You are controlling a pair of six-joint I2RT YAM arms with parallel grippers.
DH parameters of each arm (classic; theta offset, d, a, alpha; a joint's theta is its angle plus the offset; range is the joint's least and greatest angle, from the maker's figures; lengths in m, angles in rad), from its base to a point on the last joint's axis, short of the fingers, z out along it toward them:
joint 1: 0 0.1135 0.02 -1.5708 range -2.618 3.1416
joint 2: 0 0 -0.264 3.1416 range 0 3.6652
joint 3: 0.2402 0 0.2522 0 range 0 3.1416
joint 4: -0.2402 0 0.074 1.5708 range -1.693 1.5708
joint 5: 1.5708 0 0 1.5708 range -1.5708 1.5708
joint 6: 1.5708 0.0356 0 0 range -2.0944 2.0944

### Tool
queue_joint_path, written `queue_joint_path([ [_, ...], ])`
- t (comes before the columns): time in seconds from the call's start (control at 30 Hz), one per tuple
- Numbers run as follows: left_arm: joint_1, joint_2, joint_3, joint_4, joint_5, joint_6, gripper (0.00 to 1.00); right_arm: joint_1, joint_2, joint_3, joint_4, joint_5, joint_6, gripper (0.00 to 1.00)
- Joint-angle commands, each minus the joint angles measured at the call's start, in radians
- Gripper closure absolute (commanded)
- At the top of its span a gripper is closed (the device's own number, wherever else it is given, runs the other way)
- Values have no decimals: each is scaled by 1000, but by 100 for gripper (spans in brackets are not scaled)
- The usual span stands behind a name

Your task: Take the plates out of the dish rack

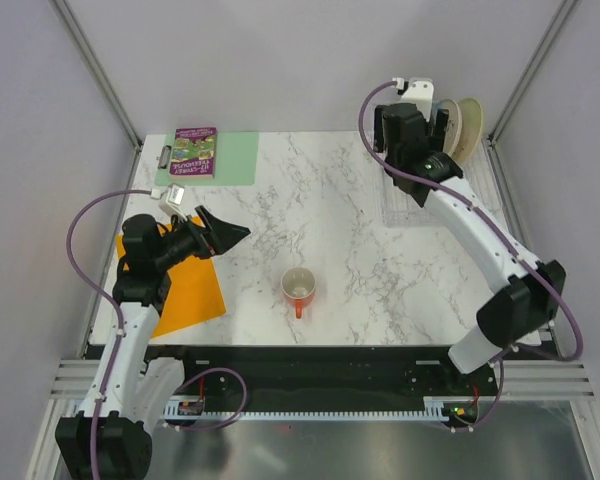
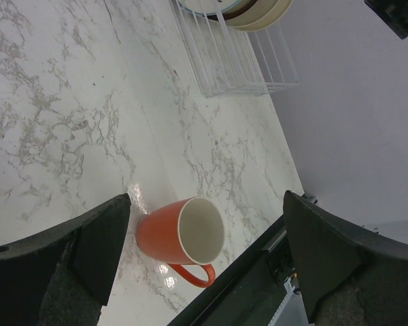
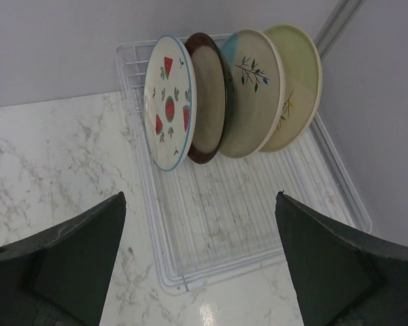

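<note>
My right gripper is about to go down and away from my base next, to the near rim of the white plate (image 3: 190,132).
Several plates stand upright on edge in a row at the far end of the clear wire dish rack (image 3: 238,217): one white with red fruit slices (image 3: 168,102), one maroon-rimmed (image 3: 207,102), one cream with sprigs (image 3: 253,92), one pale yellow (image 3: 296,85). My right gripper (image 3: 200,197) hangs open above the rack's bare near half, short of the plates, holding nothing. From above, the rack (image 1: 395,205) sits at the table's back right, with the plates (image 1: 467,125) behind the right gripper (image 1: 400,135). My left gripper (image 1: 225,232) is open at the left side, far from the rack.
An orange-red mug (image 1: 298,287) stands near the front middle; it shows between the left gripper's open fingers (image 2: 205,197) in the wrist view, beyond them. A green mat (image 1: 230,158) with a purple booklet (image 1: 194,151) is at the back left. An orange sheet (image 1: 185,285) lies under the left arm.
</note>
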Motion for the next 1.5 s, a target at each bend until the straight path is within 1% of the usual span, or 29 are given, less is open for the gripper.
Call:
queue_joint_path([
  [0.0,0,-38,-28,122,15,-46,0,-76,163,142,57,30,-42,2],
  [0.07,1,-39,-19,115,1,-17,0,-107,217,163,61,-28,5,2],
  [0.1,1,-35,-2,95,-1,-10,0,-138,231,183,67,-100,34,2],
  [0.33,1,-3,24,70,14,-4,0,-207,341,283,80,-240,23,2],
  [0.47,0,27,17,70,-32,13,0,-216,416,332,83,-269,-20,2],
  [0.53,1,52,23,70,-29,19,0,-232,470,404,34,-268,-4,2],
  [0.57,1,57,26,70,-25,20,0,-239,486,419,28,-295,6,4],
  [0.7,1,75,31,75,-35,34,0,-258,544,464,24,-318,15,11],
  [0.87,0,78,24,73,-67,51,0,-267,605,489,31,-303,12,14],
  [0.9,1,83,23,73,-67,52,0,-273,611,492,40,-318,9,18],
  [0.97,0,84,18,73,-74,56,0,-275,633,495,47,-320,3,23],
  [1.0,1,86,18,73,-79,57,0,-279,639,502,47,-323,3,29],
  [1.07,1,89,17,73,-84,60,0,-282,656,504,52,-325,-1,33],
  [1.17,1,98,12,72,-84,65,1,-284,677,509,57,-315,-17,34],
  [1.2,0,98,9,70,-84,65,1,-287,684,512,58,-314,-22,39],
  [1.23,1,98,9,72,-84,66,2,-285,693,513,58,-309,-30,41],
  [1.3,1,100,5,70,-85,66,4,-288,702,512,69,-317,-33,58],
  [1.33,0,98,3,72,-84,66,5,-287,708,512,72,-320,-36,65],
  [1.37,1,100,0,70,-84,66,8,-287,708,512,81,-331,-40,75],
  [1.4,0,98,-2,72,-85,66,11,-288,710,510,84,-338,-43,81],
  [1.47,0,100,-6,70,-84,69,18,-288,710,504,103,-351,-51,90],
])
